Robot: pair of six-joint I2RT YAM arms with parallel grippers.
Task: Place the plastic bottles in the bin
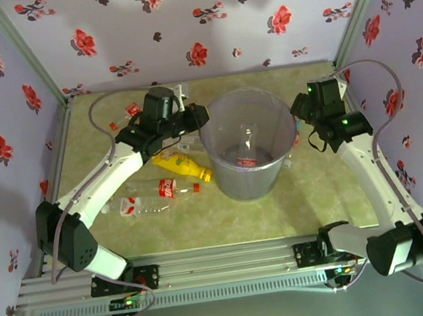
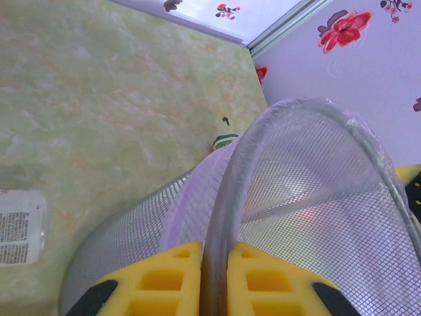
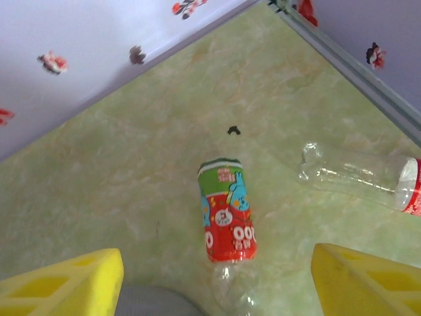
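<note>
I should move my right gripper straight down onto the red and green label [image 1: 297, 133] [image 3: 227, 217] next, because that bottle is below it, between the two spread yellow fingers.
The bin [image 1: 235, 186], a grey-lavender translucent wastebasket, stands mid-table with one clear bottle [image 1: 247, 157] lying inside. My left gripper [image 1: 198, 117] is shut on the bin's left rim; in the left wrist view the yellow fingers [image 2: 174, 276] pinch the rim [image 2: 227, 197] of the bin. My right gripper [image 1: 300, 112] hangs open by the bin's right rim. Below the right gripper [image 3: 217, 283] lies a clear bottle with a red and green label [image 3: 227, 217], and a second clear bottle [image 3: 358, 174] lies to its right. A yellow bottle [image 1: 182, 164] and a red-labelled bottle [image 1: 161, 189] lie left of the bin.
A white-labelled bottle [image 2: 20, 224] lies on the green table by the bin's base. Flowered walls [image 1: 179, 30] close in the back and both sides. A small red-capped piece [image 1: 133, 109] lies at the back left. The bin's grey edge [image 3: 151, 303] shows under the right gripper.
</note>
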